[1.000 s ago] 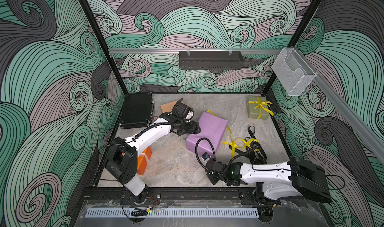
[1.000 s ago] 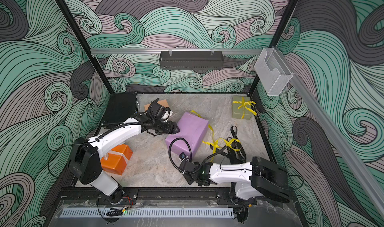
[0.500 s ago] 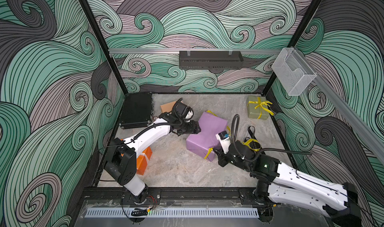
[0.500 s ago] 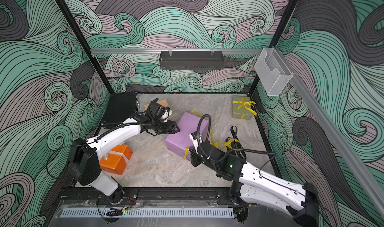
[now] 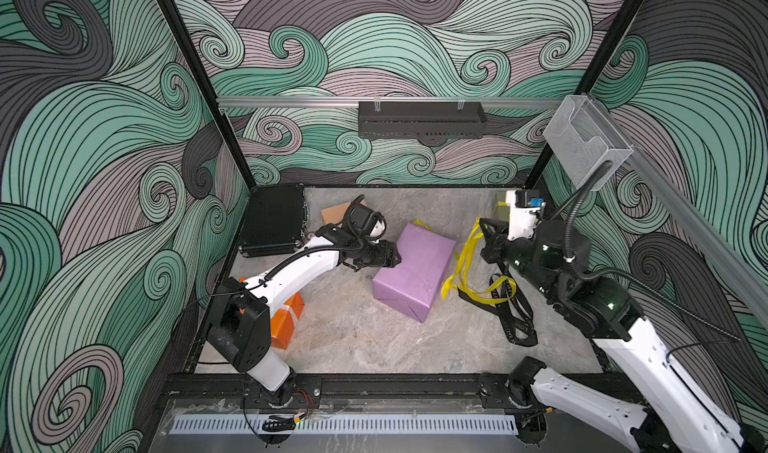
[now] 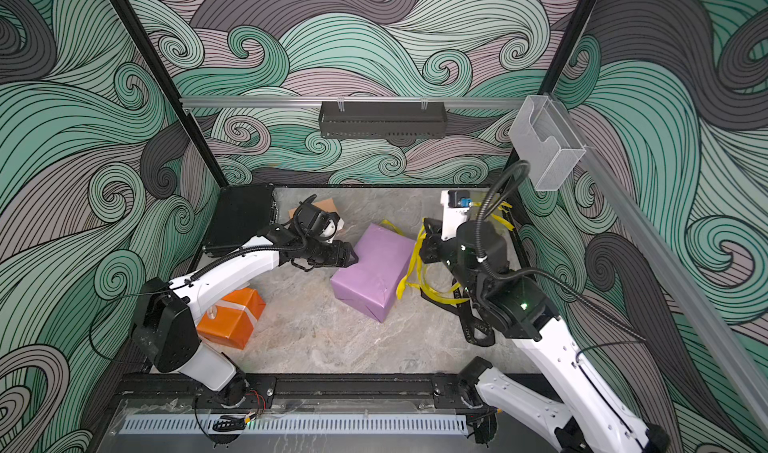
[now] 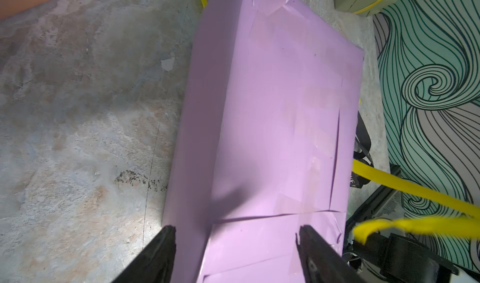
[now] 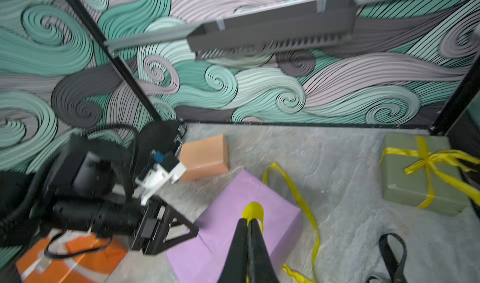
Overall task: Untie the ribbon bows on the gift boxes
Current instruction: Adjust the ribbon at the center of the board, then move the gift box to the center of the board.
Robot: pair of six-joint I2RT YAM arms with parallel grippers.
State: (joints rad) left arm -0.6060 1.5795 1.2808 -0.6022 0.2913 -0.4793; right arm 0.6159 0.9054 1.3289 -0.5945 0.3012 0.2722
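Note:
Next, my right gripper moves down toward the loose black ribbon on the tabletop and releases the yellow ribbon (image 8: 253,209) there, since the purple box's top is already bare.
The purple gift box (image 5: 415,276) (image 6: 370,272) lies mid-table with no ribbon around it. My left gripper (image 5: 395,260) (image 7: 235,229) is open, and its fingers (image 7: 166,253) straddle the box's near end. My right gripper (image 5: 482,223) (image 8: 248,220) is raised to the right of the box, shut on a yellow ribbon (image 8: 253,209) that hangs loose to the table (image 5: 465,260). An olive-green box (image 8: 415,180) at the back right has a tied yellow bow (image 8: 428,162). An orange box (image 6: 230,318) with a white ribbon sits under my left arm. A tan box (image 8: 205,157) stands at the back.
A black ribbon (image 5: 515,318) lies loose on the table below my right arm. A black hard case (image 5: 274,218) stands at the back left corner. Patterned walls close in the table on three sides.
My right arm swung from the table's front up and back to the right, carrying the yellow ribbon with it. My left arm has stayed at the purple box.

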